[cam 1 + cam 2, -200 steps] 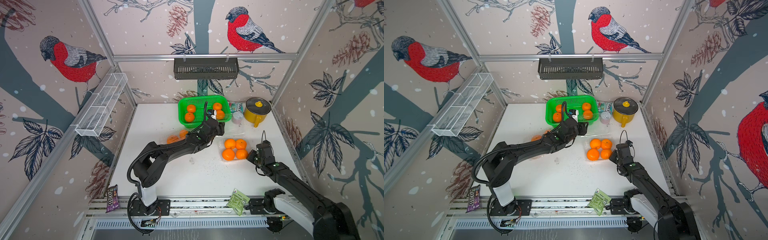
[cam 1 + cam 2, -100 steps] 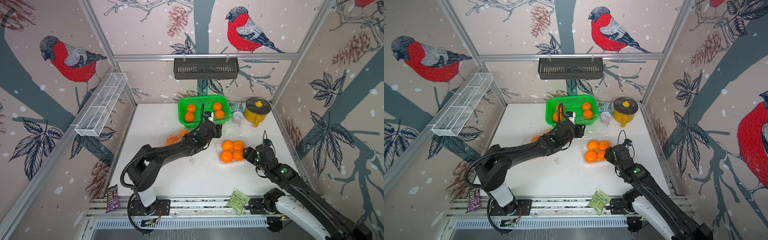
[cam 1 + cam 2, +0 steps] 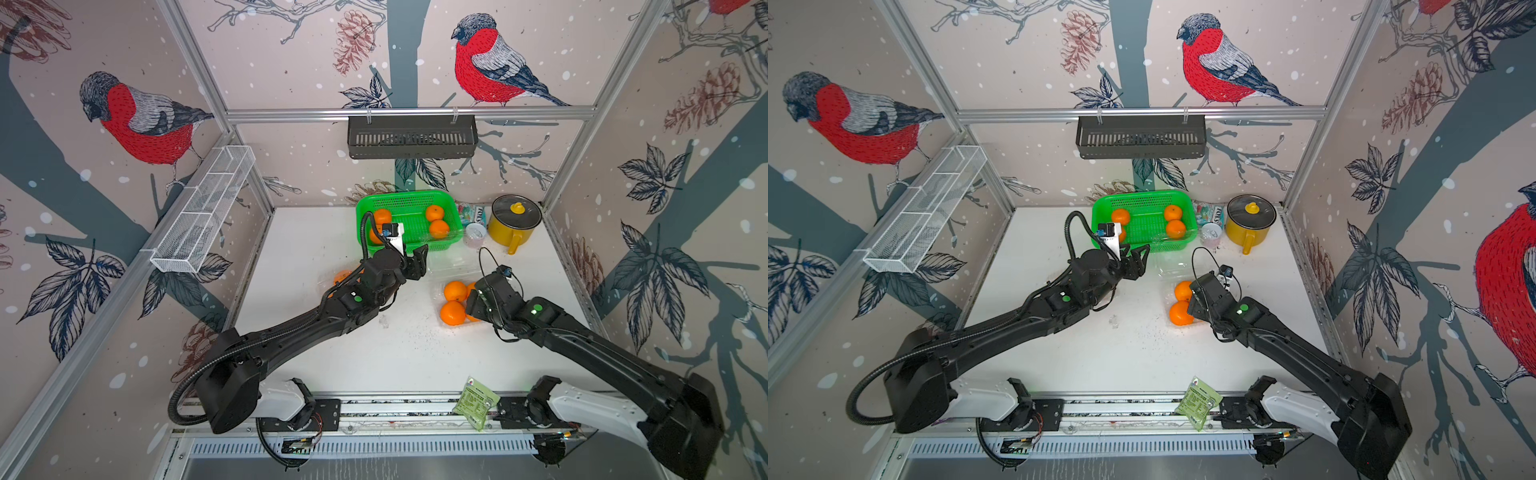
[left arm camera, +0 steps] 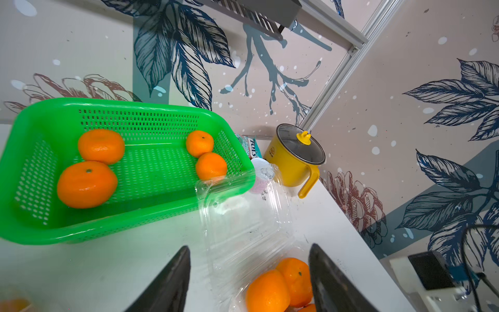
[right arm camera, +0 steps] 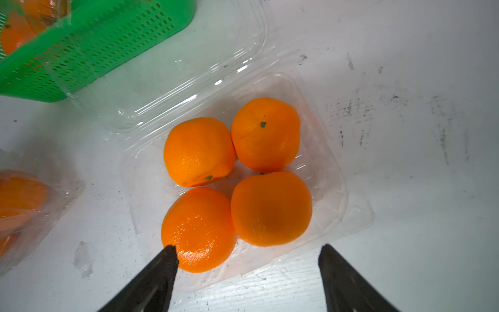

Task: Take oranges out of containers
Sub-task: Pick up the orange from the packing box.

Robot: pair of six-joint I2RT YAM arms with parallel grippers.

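Next, my right gripper needs to come down onto the near orange farther from the second container (image 5: pixel 271 208), one finger on either side of the orange, because the clear container's folded-back lid leaves this orange uncovered.
A clear container (image 5: pixel 324 189) lies open on the white table with several oranges (image 5: pixel 198 151) in it. Its lid (image 4: pixel 243 216) is folded back against the green basket. My right gripper (image 5: pixel 248 246) hangs open right over these oranges (image 3: pixel 453 312), one fingertip (image 5: pixel 170 251) beside the nearest fruit. My left gripper (image 4: pixel 248 245) is open and empty, just short of the lid (image 3: pixel 449 262), in both top views (image 3: pixel 1138 259). A second container (image 5: pixel 21 205) with oranges (image 3: pixel 343 276) sits to the left, mostly hidden under my left arm.
A green basket (image 4: pixel 135 221) with several oranges (image 4: pixel 86 183) stands at the back. Beside it are a small cup (image 3: pixel 473 235), a packet (image 3: pixel 471 212) and a yellow lidded pot (image 3: pixel 513 222). A green sachet (image 3: pixel 476 401) lies on the front rail.
My right gripper has opened and swung left from the container's right edge to over the oranges. My left gripper has opened wider and drawn back a little from the basket.
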